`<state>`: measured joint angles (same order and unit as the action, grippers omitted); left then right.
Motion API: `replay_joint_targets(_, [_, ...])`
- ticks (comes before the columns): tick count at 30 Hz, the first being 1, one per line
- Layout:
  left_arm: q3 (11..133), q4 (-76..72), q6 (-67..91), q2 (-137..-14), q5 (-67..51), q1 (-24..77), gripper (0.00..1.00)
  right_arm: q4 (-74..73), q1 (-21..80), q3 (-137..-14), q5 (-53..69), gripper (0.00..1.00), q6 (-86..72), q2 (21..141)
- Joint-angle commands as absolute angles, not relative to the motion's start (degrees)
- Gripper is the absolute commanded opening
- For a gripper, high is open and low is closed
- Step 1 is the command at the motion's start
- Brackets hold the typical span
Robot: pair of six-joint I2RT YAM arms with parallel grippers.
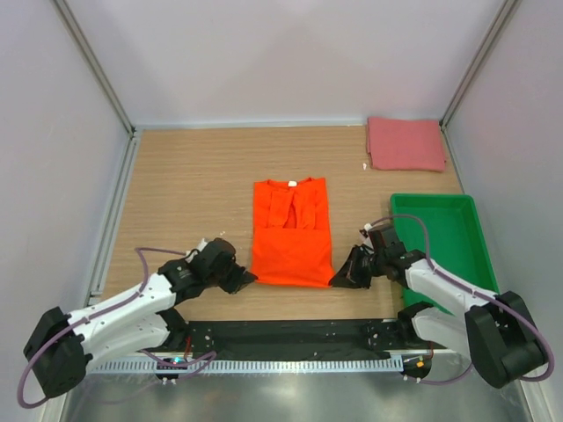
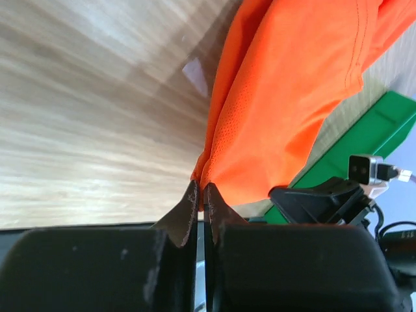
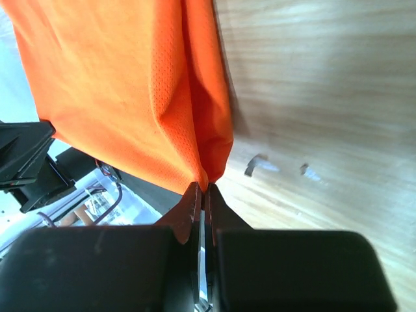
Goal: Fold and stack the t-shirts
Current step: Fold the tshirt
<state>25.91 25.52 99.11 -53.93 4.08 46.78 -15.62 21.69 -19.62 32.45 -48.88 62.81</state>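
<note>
My right gripper is pinching its corner of the already shortened t-shirt, whose bottom part is folded up over the sleeves, and next needs to take it up, outward, then down onto the t-shirt's far corner nearest the tray and let go.
The bright orange t-shirt (image 1: 292, 230) lies in the middle of the table, its sides folded in to a narrow rectangle. My left gripper (image 1: 246, 280) is shut on its near left corner, and the cloth (image 2: 279, 97) rises from the fingertips in the left wrist view. My right gripper (image 1: 338, 280) is shut on its near right corner, with the cloth (image 3: 149, 91) pinched at the tips in the right wrist view. The dull pink-red t-shirt (image 1: 405, 143) lies folded at the far right corner.
A green plastic tray (image 1: 466, 229) stands at the right, just beside my right arm; it also shows in the left wrist view (image 2: 377, 123). Metal frame posts (image 1: 97, 66) and walls bound the table. A black strip runs along the near edge (image 1: 281, 332).
</note>
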Motion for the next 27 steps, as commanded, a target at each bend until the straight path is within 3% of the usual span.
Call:
replay_joint_targets(1, [24.2, 34.2, 95.9, -50.0, 1.8, 46.5, 0.0, -19.9, 23.8, -21.0, 30.6, 0.01, -50.4, 59.5])
replay_joint_targets(15, [20.7, 50.8, 97.6, -24.9, -3.9, 48.8, 0.0, -23.2, 47.7, -18.5, 20.7, 0.01, -68.0, 44.8])
replay_joint_targets(27, [29.0, 67.4, 98.1, -8.8, -4.0, 48.9, 0.0, -29.0, 64.8, -27.1, 12.0, 0.01, -77.1, 41.1])
